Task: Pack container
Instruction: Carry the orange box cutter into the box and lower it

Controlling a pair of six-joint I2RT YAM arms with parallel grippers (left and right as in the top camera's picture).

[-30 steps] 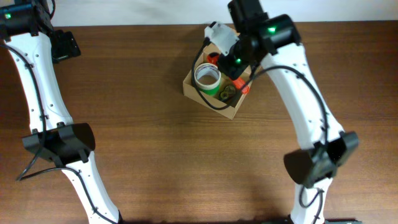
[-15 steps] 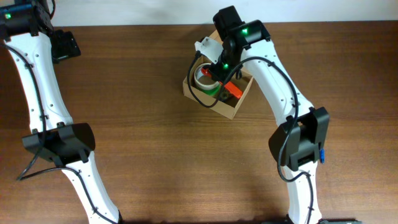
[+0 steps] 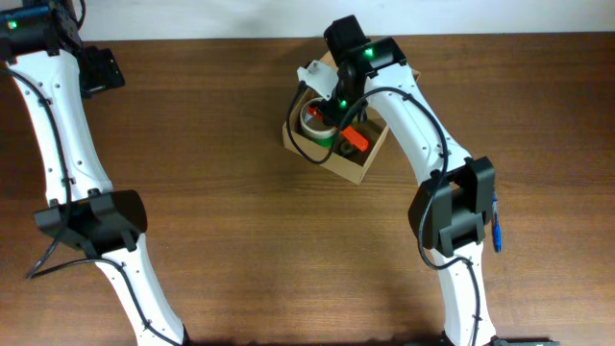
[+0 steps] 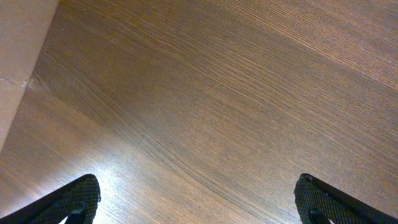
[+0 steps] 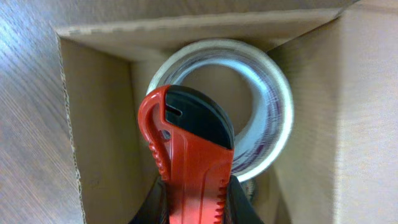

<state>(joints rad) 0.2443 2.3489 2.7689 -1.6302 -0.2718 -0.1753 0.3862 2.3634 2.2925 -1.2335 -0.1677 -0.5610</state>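
The right gripper needs to shift left in the wrist view next and go down into the gap along the container's side (image 5: 140, 86), because the knife (image 5: 189, 155) sticks out over the tape roll.
The container (image 3: 357, 171) is a small brown cardboard box at the table's back middle, its lid open. Inside lie a white tape roll (image 3: 313, 117) and a green tape roll (image 3: 325, 135). My right gripper (image 3: 343, 123) reaches down into the box. It is shut on a red and black utility knife (image 5: 189, 155), whose red end shows in the overhead view (image 3: 357, 138). In the right wrist view the knife's black tip points at the white tape roll (image 5: 267, 118) against the container's wall (image 5: 99, 143). My left gripper (image 4: 198, 202) is open and empty over bare wood.
The left arm (image 3: 58, 125) stands along the table's left side, far from the container. The right arm's base (image 3: 428, 344) sits right of the box. A pale surface (image 4: 18, 56) borders the table in the left wrist view.
My right gripper has moved left and down into the container with the knife. The right arm's elbow has swung in toward the box. The left arm has not moved.
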